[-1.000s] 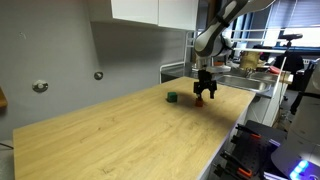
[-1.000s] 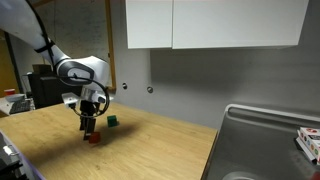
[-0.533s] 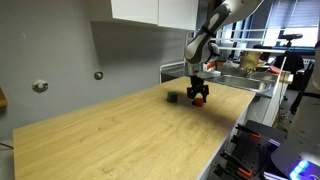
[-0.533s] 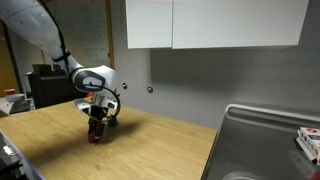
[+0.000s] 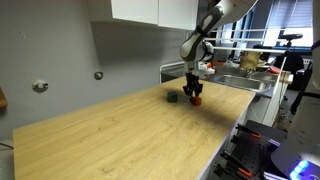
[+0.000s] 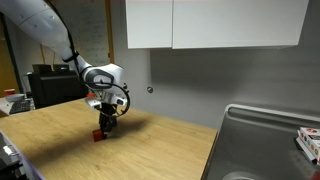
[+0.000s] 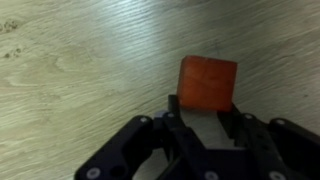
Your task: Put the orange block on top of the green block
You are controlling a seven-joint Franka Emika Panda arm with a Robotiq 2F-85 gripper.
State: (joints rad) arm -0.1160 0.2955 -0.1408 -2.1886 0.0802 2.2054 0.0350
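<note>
My gripper should rise next, carry the orange block over and down onto the green block's top and release it there, since both blocks sit low side by side.
In the wrist view the orange block, a small reddish-orange cube, sits between the fingertips of my gripper, which is shut on it over the wooden table top. In both exterior views the gripper points straight down, with the orange block at its tips, at or just above the table. The green block, a small dark cube, rests on the table close beside the gripper. The gripper hides it in one exterior view.
The light wooden table stretches wide toward the camera. A steel sink lies past the table's end, with clutter behind it. A grey wall with white cabinets stands at the back.
The gripper has gone from open to shut on the orange block. The arm has shifted toward the green block.
</note>
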